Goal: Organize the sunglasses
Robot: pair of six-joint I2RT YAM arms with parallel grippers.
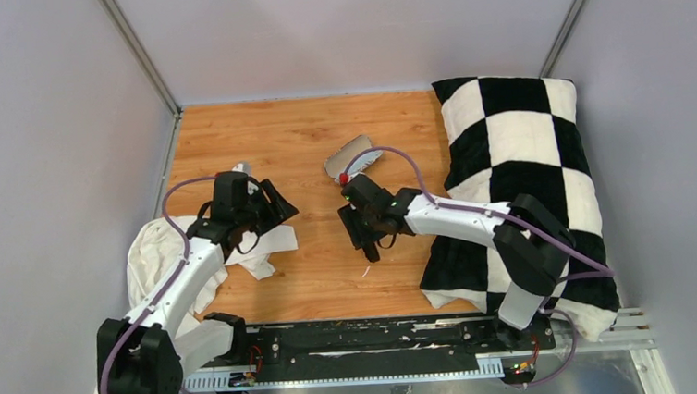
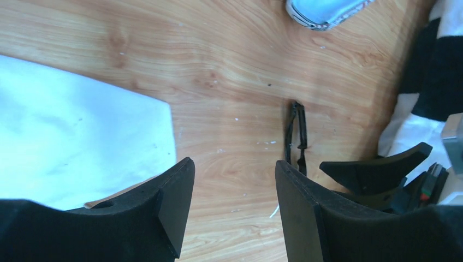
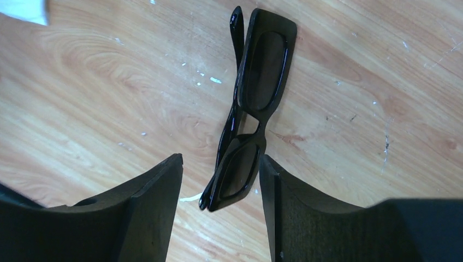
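Observation:
My right gripper moves down and outward past the near lens to the sunglasses' bridge (image 3: 260,124) next, to close where the sunglasses are slimmest.
The black folded sunglasses (image 3: 252,103) lie on the wooden table (image 1: 294,136). Their near end sits between the fingers of my right gripper (image 3: 221,159), which is open, its right finger (image 3: 284,196) close against the lens. In the top view my right gripper (image 1: 369,244) covers all but their front end. The left wrist view shows them edge-on (image 2: 296,136), just ahead of my right finger. My left gripper (image 2: 233,164) is open and empty, above bare wood beside a pale square cloth (image 2: 71,136). The grey oblong case (image 1: 353,157) lies behind the right gripper.
A black-and-white checked pillow (image 1: 519,166) fills the right side of the table. A crumpled white cloth (image 1: 159,257) lies at the left under my left arm. My left gripper (image 1: 274,210) hovers at its right edge. Grey walls enclose the table.

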